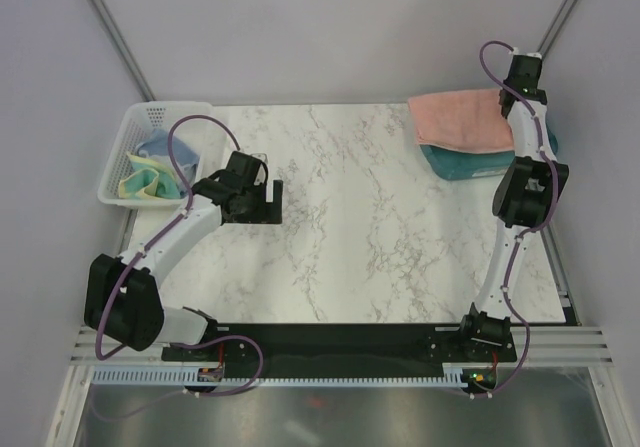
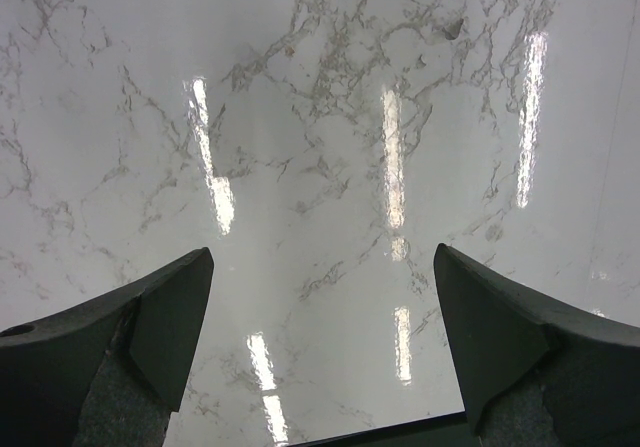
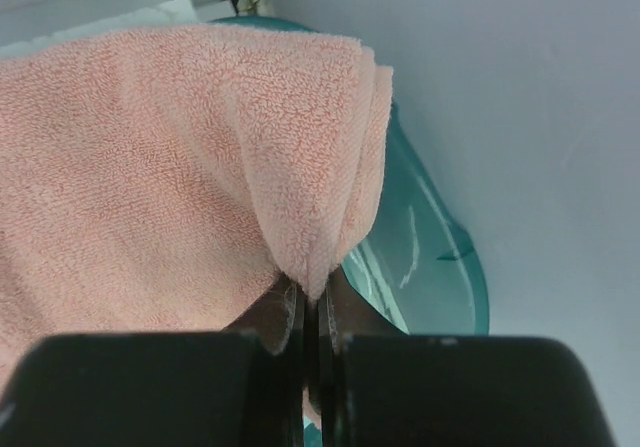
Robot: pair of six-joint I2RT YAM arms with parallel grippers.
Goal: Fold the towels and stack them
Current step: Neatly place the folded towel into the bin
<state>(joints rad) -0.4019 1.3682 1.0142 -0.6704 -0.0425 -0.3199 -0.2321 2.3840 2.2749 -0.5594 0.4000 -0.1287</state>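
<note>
I should lower my right gripper and shift toward the wall (image 1: 527,113) (image 3: 385,277) beside the teal tray next, then open, since the pink towel's opposite end overhangs the tray's rim.
The salmon-pink towel (image 1: 460,119) lies folded over a teal tray (image 1: 463,162) at the back right; it covers the left part of the right wrist view (image 3: 150,167). My right gripper (image 3: 312,302) is shut on the pink towel's edge, at the far right (image 1: 522,92). The pale-yellow towel (image 1: 140,182) and grey-blue towel (image 1: 160,150) lie crumpled in the white basket (image 1: 125,157) at the back left. My left gripper (image 2: 325,317) is open and empty over bare marble, right of the basket (image 1: 262,199).
The teal tray (image 3: 430,257) sits under the pink towel by the right wall. Grey walls close the sides and back. A black strip runs along the table's near edge (image 1: 340,335).
</note>
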